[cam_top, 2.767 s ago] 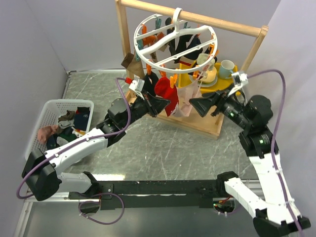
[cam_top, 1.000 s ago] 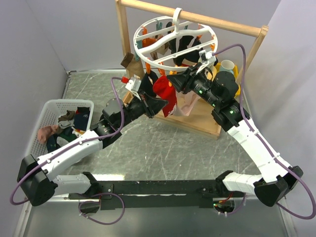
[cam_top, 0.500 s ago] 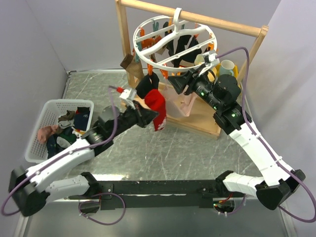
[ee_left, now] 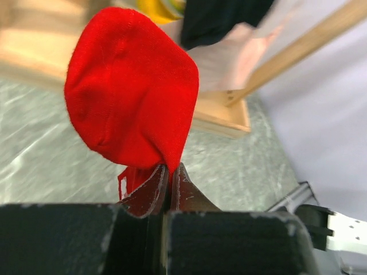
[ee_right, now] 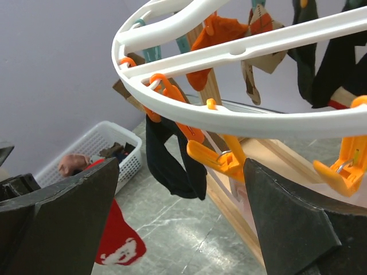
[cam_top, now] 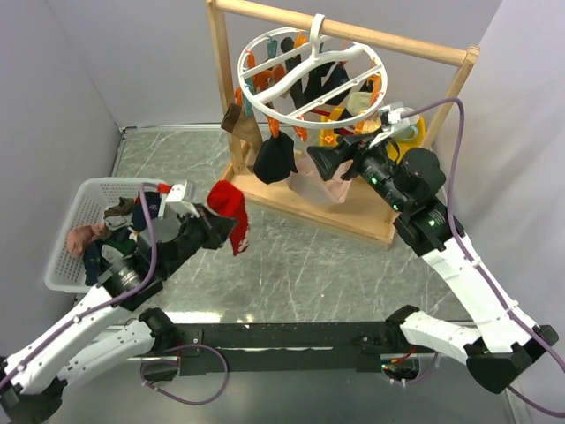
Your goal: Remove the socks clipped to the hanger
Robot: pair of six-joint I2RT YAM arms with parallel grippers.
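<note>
I will next swing my left gripper to the left in the top view, over the basket with other socks, and let go of the red sock (ee_left: 132,97).
The white ring hanger (cam_top: 309,75) hangs by its hook from the wooden rail, with orange and teal clips and several socks on it. A black sock (cam_top: 274,157) and a pale pink sock (cam_top: 311,181) dangle at its near side. My left gripper (ee_left: 170,169) is shut on a red sock (ee_left: 132,97), which hangs free of the hanger above the table (cam_top: 231,212), right of the basket. My right gripper (cam_top: 322,163) is open just below the ring (ee_right: 258,123). An empty orange clip (ee_right: 221,157) and the black sock (ee_right: 172,166) sit ahead between its fingers.
A white basket (cam_top: 79,199) with several socks in it stands at the left wall. The light wooden frame (cam_top: 353,35) holds the hanger, and its base board (cam_top: 353,221) lies on the table. A yellow dish (cam_top: 415,137) sits behind the right arm.
The red sock came off its clip; my left arm carried it down and left toward the basket. My right gripper is open as before and moved to the left, toward the ring.
</note>
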